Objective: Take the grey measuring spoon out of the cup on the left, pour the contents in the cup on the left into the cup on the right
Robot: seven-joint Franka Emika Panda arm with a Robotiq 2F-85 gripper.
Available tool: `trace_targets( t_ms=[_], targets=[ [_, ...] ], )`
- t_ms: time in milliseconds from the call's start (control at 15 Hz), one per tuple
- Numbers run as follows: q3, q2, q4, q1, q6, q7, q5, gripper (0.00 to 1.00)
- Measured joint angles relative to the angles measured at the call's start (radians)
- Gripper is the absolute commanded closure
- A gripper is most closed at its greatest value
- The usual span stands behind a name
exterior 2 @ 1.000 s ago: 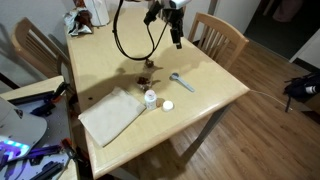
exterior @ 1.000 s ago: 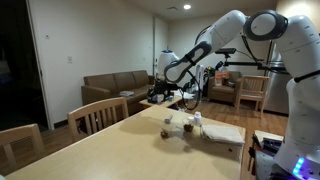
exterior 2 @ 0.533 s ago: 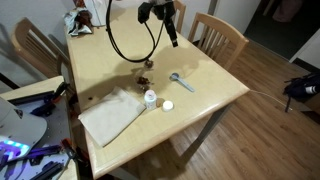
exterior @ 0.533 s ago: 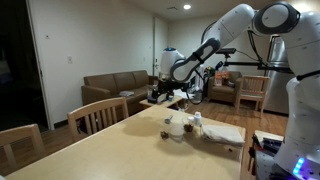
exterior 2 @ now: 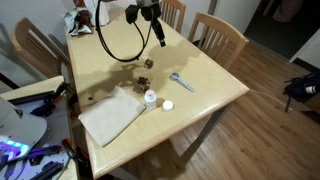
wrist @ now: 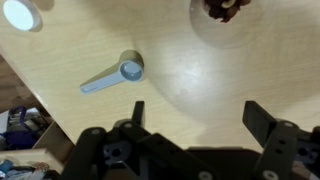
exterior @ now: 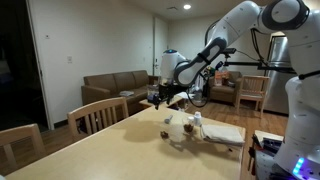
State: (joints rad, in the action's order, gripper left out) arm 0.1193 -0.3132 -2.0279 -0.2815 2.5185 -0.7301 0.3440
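The robot will next move its gripper down and toward the top of the wrist view onto the clear cup's rim (wrist: 222,45), because that cup stands below the gripper on that side.
The grey measuring spoon (exterior 2: 178,80) lies flat on the wooden table, outside any cup; it also shows in the wrist view (wrist: 115,76). A white bottle (exterior 2: 151,97) and a small white round piece (exterior 2: 168,105) stand beside it. A dark clump (exterior 2: 142,80), which may sit in a clear cup, shows at the top of the wrist view (wrist: 225,8). My gripper (wrist: 200,118) is open and empty, high above the table (exterior 2: 158,35), and also shows in an exterior view (exterior: 162,96).
A white cloth (exterior 2: 112,115) lies near the table's front corner. Another small dark item (exterior 2: 147,63) sits farther back. Wooden chairs (exterior 2: 218,35) stand around the table (exterior 2: 215,90). Clutter (exterior 2: 85,15) fills the far corner.
My gripper, open and empty, has moved sideways toward the left side of the table in exterior view 2. The spoon and bottle have not moved.
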Motion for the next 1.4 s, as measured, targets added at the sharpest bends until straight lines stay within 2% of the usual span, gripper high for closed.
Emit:
trace_targets(
  t_ms=[200, 467, 867, 1067, 1400],
  targets=[
    [-0.019, -0.01, -0.006, -0.05, -0.009, -0.151, 0.002, 0.0],
    [-0.071, -0.036, -0.005, -0.072, -0.005, -0.252, -0.003, 0.0],
    [-0.069, -0.072, 0.0, -0.09, -0.005, -0.458, -0.001, 0.0],
    [-0.06, -0.094, 0.005, -0.087, -0.001, -0.513, -0.001, 0.0],
    [-0.058, -0.131, 0.018, -0.076, 0.006, -0.534, -0.024, 0.0]
  ],
)
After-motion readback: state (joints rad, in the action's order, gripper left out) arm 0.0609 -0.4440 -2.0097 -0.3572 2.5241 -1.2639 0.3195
